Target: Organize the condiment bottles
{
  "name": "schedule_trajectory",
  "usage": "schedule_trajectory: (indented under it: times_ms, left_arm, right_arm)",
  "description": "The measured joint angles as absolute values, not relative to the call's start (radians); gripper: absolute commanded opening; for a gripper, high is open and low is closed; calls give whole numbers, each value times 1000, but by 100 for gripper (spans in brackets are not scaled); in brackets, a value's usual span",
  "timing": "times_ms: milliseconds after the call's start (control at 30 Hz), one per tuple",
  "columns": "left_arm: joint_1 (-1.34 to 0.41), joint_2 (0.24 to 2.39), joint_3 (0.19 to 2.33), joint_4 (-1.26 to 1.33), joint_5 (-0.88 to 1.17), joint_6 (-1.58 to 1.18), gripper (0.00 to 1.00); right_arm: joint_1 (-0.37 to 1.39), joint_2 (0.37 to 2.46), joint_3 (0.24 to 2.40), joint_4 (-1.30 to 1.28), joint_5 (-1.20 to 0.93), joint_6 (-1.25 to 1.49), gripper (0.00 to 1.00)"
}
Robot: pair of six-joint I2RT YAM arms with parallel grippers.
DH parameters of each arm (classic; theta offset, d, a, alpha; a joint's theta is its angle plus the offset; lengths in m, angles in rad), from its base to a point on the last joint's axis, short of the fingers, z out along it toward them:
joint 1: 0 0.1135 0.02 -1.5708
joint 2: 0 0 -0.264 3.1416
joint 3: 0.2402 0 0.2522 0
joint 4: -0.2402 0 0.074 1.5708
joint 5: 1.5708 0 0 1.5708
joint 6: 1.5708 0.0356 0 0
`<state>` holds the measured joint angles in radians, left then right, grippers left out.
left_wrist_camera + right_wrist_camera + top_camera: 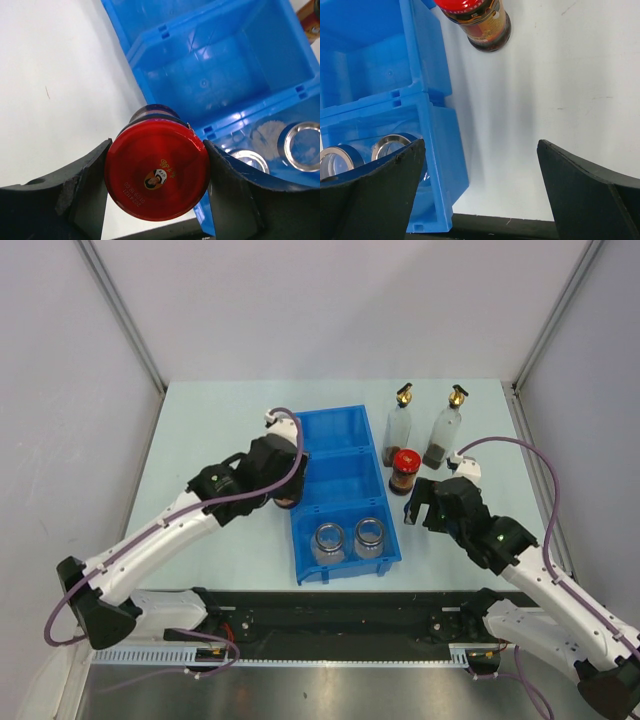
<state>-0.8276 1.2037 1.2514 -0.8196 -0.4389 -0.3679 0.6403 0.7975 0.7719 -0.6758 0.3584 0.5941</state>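
The bin's compartment is below my left gripper and to its right in the top view, so my left gripper will next move over the empty middle compartment (323,491), lower the jar and release it.
My left gripper (157,172) is shut on a brown red-lidded jar (157,170) just left of the blue bin (341,426); in the top view the jar (287,502) is mostly hidden under the gripper (283,495). The other red-lidded jar (403,471) stands right of the bin and shows in the right wrist view (479,20). Two tall clear bottles with gold spouts (399,424) (445,428) stand behind it. Two clear glass jars (328,541) (369,536) with silver rims sit in the bin's near compartment. My right gripper (424,508) is open and empty, right of the bin (481,190).
The bin's middle compartment (220,75) and far compartment hold nothing. White walls with metal frame posts enclose the table on three sides. A black rail (340,612) runs along the near edge, by the arm bases.
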Motion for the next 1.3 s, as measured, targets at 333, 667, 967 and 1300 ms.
schedule_trajectory:
  times_ms: [333, 667, 967, 1300]
  left_arm:
    - [-748, 1380, 1410, -787, -347, -298, 0]
    - [-746, 1559, 1461, -727, -292, -326, 0]
    - [-744, 1670, 1449, -659, -275, -353, 0]
    - [-744, 1695, 1395, -599, -276, -358, 0]
  right_arm:
    - [630, 786, 765, -671, 358, 590, 100]
    - [621, 784, 750, -659, 356, 590, 100]
    - [602, 784, 750, -659, 348, 590, 100]
    - [576, 810, 750, -649, 325, 582, 100]
